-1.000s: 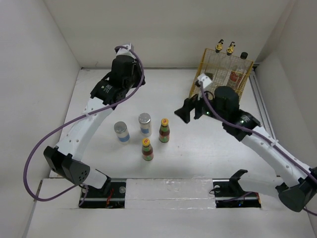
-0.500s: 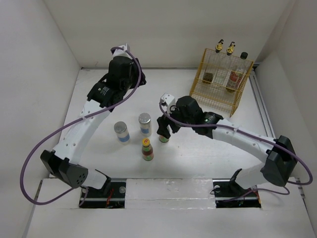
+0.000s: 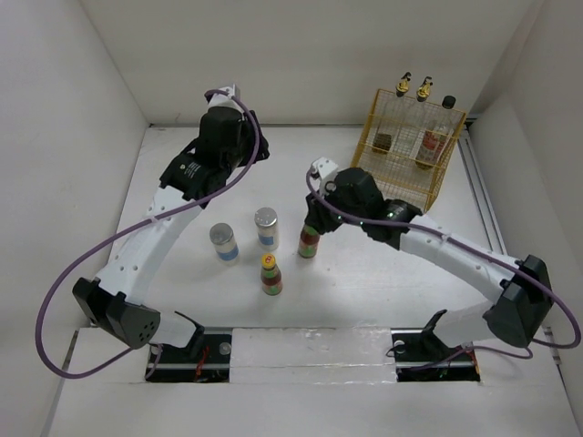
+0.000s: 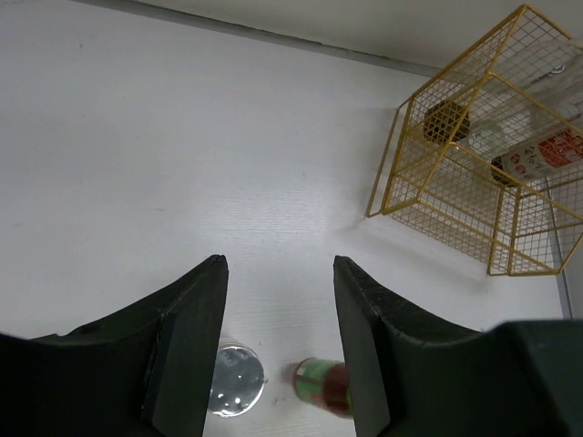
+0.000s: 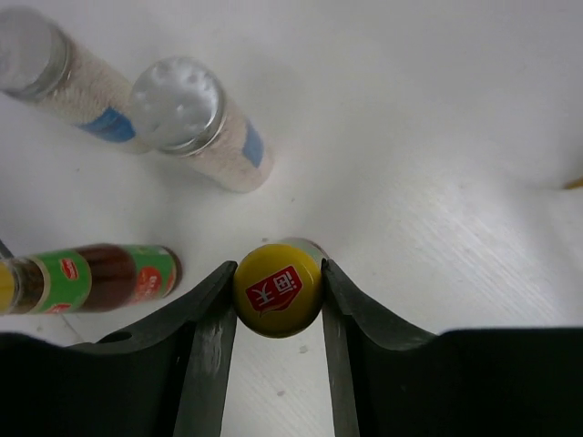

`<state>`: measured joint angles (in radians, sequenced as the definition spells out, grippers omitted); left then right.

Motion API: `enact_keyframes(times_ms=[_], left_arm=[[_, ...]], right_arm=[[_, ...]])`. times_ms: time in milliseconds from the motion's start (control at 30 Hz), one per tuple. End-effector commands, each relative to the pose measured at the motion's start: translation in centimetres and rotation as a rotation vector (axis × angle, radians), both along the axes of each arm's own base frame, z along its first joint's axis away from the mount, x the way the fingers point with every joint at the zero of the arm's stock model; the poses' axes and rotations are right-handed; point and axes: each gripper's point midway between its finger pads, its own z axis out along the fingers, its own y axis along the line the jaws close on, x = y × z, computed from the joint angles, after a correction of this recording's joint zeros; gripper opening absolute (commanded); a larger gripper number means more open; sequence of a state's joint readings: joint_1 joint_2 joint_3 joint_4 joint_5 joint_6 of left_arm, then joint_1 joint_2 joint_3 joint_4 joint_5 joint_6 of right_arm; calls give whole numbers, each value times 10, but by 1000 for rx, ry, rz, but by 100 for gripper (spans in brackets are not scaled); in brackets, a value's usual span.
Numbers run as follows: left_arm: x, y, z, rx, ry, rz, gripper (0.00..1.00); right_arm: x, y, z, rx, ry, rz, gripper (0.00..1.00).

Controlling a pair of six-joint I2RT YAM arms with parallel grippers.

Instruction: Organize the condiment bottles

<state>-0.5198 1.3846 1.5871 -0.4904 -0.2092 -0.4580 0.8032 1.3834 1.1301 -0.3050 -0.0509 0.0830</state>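
My right gripper needs to raise the bottle outward over the yellow wire basket (image 3: 369,168), and then it should lower the bottle into the near row, which is empty.
My right gripper (image 3: 312,219) (image 5: 278,273) is shut on the yellow cap of a red-green labelled bottle (image 3: 308,242) (image 5: 278,289), one finger on each side. The bottle is upright near the table's middle. A second yellow-capped bottle (image 3: 271,274) (image 5: 100,276) stands nearer the front. Two silver-lidded jars (image 3: 223,243) (image 3: 266,228) (image 5: 196,123) stand to its left. Two gold-capped bottles (image 3: 402,86) (image 3: 424,88) and a black-capped one (image 3: 448,102) stand in the yellow wire basket (image 3: 369,168). My left gripper (image 3: 242,150) (image 4: 281,264) hangs open and empty high above the back of the table.
The yellow wire basket (image 4: 414,196) stands at the back right, close to the right wall. White walls close in the table on three sides. A metal rail (image 3: 481,191) runs along the right edge. In the left wrist view a jar lid (image 4: 235,379) and a bottle (image 4: 322,384) lie far below.
My right arm swung from the basket to the middle bottle and its jaws closed on the cap. My left arm barely moved, and its jaws opened a little.
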Motion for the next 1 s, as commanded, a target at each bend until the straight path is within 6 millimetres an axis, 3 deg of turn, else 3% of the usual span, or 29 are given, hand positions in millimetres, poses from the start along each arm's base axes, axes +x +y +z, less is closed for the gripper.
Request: enact_keyframes(times_ms=[0, 33, 100, 133, 200, 233, 267, 467, 500, 533, 700, 967], left_arm=[[-4, -1, 18, -39, -53, -16, 46], [-4, -1, 18, -39, -53, -16, 46], [-4, -3, 18, -42, -51, -24, 46], [-6, -1, 18, -42, -51, -25, 46], [-7, -3, 12, -40, -39, -33, 46], [-9, -2, 11, -40, -39, -33, 46], [-10, -3, 11, -43, -37, -41, 46], [-10, -5, 13, -50, -43, -50, 46], [-10, -7, 13, -53, -42, -58, 46], [-10, -7, 13, -53, -41, -58, 46], [-12, -6, 13, -53, -41, -58, 46], [-14, -3, 12, -50, -43, -50, 46]], right_arm=[[50, -43, 155, 238, -287, -191, 15], [58, -56, 185, 273, -334, -226, 13], [72, -74, 206, 292, -365, -264, 13], [88, -93, 210, 286, -378, -321, 12], [103, -107, 224, 303, -398, -363, 10], [114, -125, 229, 299, -414, -409, 10], [119, -133, 244, 312, -441, -429, 10], [178, -186, 261, 305, -485, -566, 7], [184, -192, 276, 319, -519, -577, 6], [200, -196, 268, 307, -507, -593, 6], [233, -224, 273, 296, -532, -664, 6], [259, -245, 262, 279, -533, -715, 5]])
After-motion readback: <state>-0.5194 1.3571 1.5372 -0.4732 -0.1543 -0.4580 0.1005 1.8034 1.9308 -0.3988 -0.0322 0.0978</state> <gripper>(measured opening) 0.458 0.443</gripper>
